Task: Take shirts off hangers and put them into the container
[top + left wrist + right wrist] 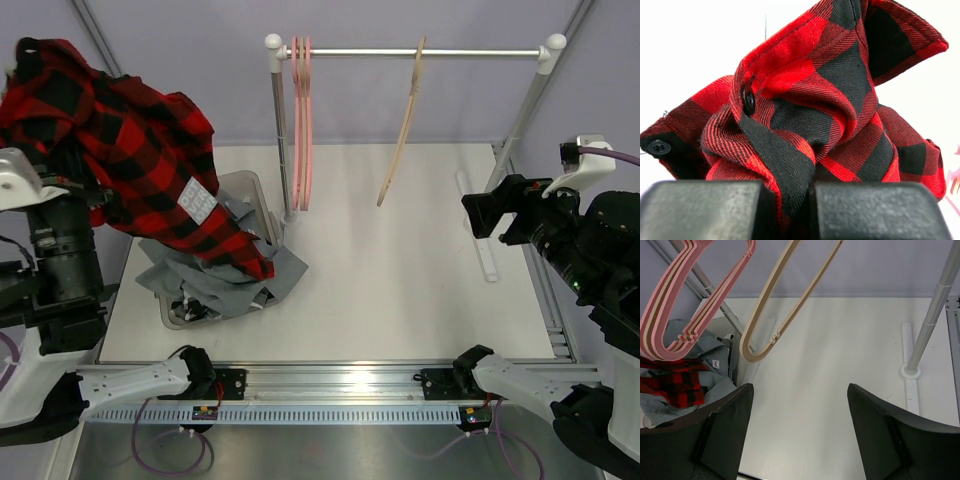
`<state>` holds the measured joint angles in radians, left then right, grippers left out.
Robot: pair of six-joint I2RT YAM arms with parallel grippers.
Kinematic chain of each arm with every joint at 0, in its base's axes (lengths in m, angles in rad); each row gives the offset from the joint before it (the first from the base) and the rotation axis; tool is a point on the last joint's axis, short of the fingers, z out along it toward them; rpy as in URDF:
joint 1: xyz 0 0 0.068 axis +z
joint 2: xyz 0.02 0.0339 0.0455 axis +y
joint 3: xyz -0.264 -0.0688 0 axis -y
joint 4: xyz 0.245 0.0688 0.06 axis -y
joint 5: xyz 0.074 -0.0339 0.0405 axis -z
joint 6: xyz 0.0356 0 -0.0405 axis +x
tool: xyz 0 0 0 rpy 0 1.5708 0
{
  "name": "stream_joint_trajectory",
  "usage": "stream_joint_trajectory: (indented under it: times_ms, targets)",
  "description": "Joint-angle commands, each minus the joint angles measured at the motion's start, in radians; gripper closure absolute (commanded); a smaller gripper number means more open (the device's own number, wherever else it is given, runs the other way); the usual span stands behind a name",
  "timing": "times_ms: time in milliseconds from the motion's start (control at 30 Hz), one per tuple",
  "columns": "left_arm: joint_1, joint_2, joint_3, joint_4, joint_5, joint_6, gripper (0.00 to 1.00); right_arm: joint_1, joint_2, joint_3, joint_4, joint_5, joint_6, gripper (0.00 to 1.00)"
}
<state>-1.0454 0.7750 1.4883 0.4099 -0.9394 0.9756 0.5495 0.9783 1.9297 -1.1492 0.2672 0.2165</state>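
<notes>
My left gripper lowers toward the right in the top view, over the container next, then opens, since only the plaid shirt's lower end rests there.
The red-and-black plaid shirt (pixel 120 150) hangs from high at the far left, its lower end draped over the pile in the container (pixel 250 186). My left gripper (pixel 790 212) is shut on a fold of this shirt (pixel 815 115); in the top view the cloth hides the gripper. A grey shirt (pixel 230 280) spills over the container's near rim. Empty pink hangers (pixel 301 130) and a tan hanger (pixel 403 140) hang on the rail. My right gripper (pixel 490 215) is at the right, open and empty (pixel 799 387), facing the hangers (pixel 770 325).
The metal rail (pixel 420 51) with white ends spans the back, on a left post (pixel 279 130) beside the container and a slanted right post (pixel 520 120). A white foot bar (pixel 478 225) lies on the table at the right.
</notes>
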Motion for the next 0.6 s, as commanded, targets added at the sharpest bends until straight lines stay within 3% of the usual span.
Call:
stream_joint_trajectory:
  times_ms: [0, 33, 67, 100, 200, 233, 367, 567]
  targets:
    - [0.021, 0.038, -0.057, -0.015, -0.033, -0.093, 1.00, -0.005, -0.021, -0.001, 0.025, -0.023, 0.004, 0.16]
    - [0.045, 0.043, -0.072, -0.082, -0.030, -0.163, 1.00, -0.005, -0.024, -0.001, 0.026, -0.029, 0.003, 0.16]
    - [0.138, 0.062, -0.072, -0.156, -0.027, -0.249, 1.00, -0.005, -0.027, -0.001, 0.025, -0.034, 0.004, 0.15]
    - [0.192, 0.075, -0.069, -0.339, -0.013, -0.454, 1.00, -0.005, -0.029, -0.003, 0.025, -0.036, 0.006, 0.15]
    - [0.418, 0.122, -0.068, -0.633, 0.118, -0.790, 1.00, -0.005, -0.035, -0.005, 0.022, -0.040, 0.001, 0.15]
    - [0.518, 0.136, -0.089, -0.705, 0.190, -0.848, 1.00, -0.005, -0.035, -0.002, 0.016, -0.037, -0.003, 0.14]
    - [0.707, 0.148, -0.146, -0.813, 0.335, -1.060, 1.00, -0.005, -0.039, -0.001, 0.009, -0.033, -0.012, 0.14]
    - [0.840, 0.173, -0.239, -0.976, 0.517, -1.299, 1.00, -0.005, -0.046, -0.003, 0.016, -0.042, -0.025, 0.13]
